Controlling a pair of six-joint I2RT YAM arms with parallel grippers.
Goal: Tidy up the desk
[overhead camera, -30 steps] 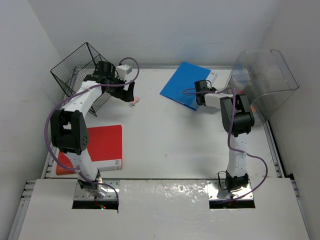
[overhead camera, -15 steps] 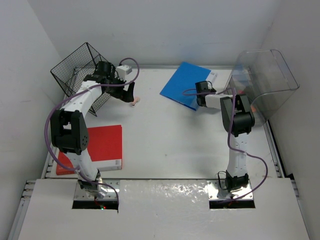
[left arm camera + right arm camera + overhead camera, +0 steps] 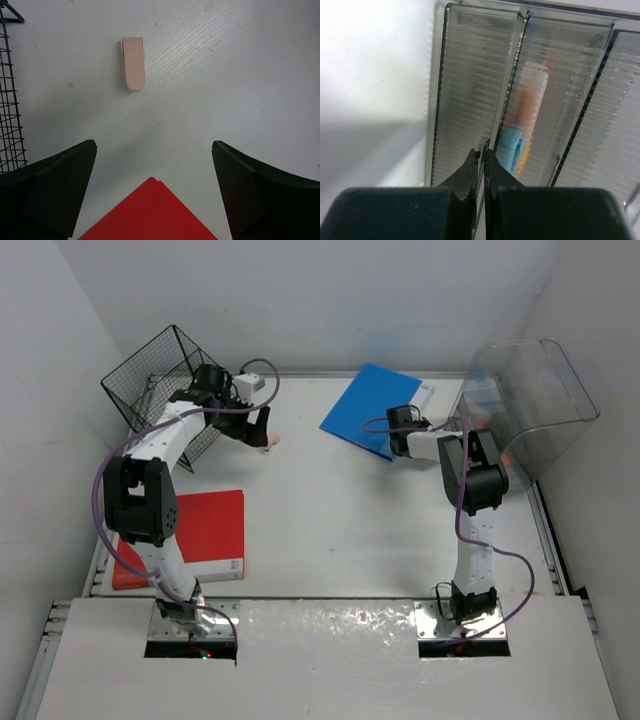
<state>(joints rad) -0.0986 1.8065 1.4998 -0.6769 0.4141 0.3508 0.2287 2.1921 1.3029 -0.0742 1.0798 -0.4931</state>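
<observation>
The small pink object is below my left gripper and to its right in the top view, so I lower there next and close on its rounded end.
The white desk [image 3: 330,510] carries a small pink eraser [image 3: 270,441] at the back left. My left gripper [image 3: 258,428] hovers just above and beside it. In the left wrist view the eraser [image 3: 134,71] lies ahead of the gripper [image 3: 154,145], which is wide open with nothing between its fingers. A corner of the red folder [image 3: 150,215] shows below it. My right gripper [image 3: 482,152] is shut on a thin divider wall of the clear plastic organizer [image 3: 470,75], between its left and middle compartments.
A black wire basket [image 3: 160,380] stands at the back left corner, close to the left arm. The red folder [image 3: 205,530] lies front left, and a blue folder [image 3: 370,405] lies back centre. An orange-and-blue tube [image 3: 530,110] rests in the organizer's middle compartment.
The right gripper's fingers have closed together on the organizer's divider. The left wrist has shifted slightly; the eraser and folders have not moved.
</observation>
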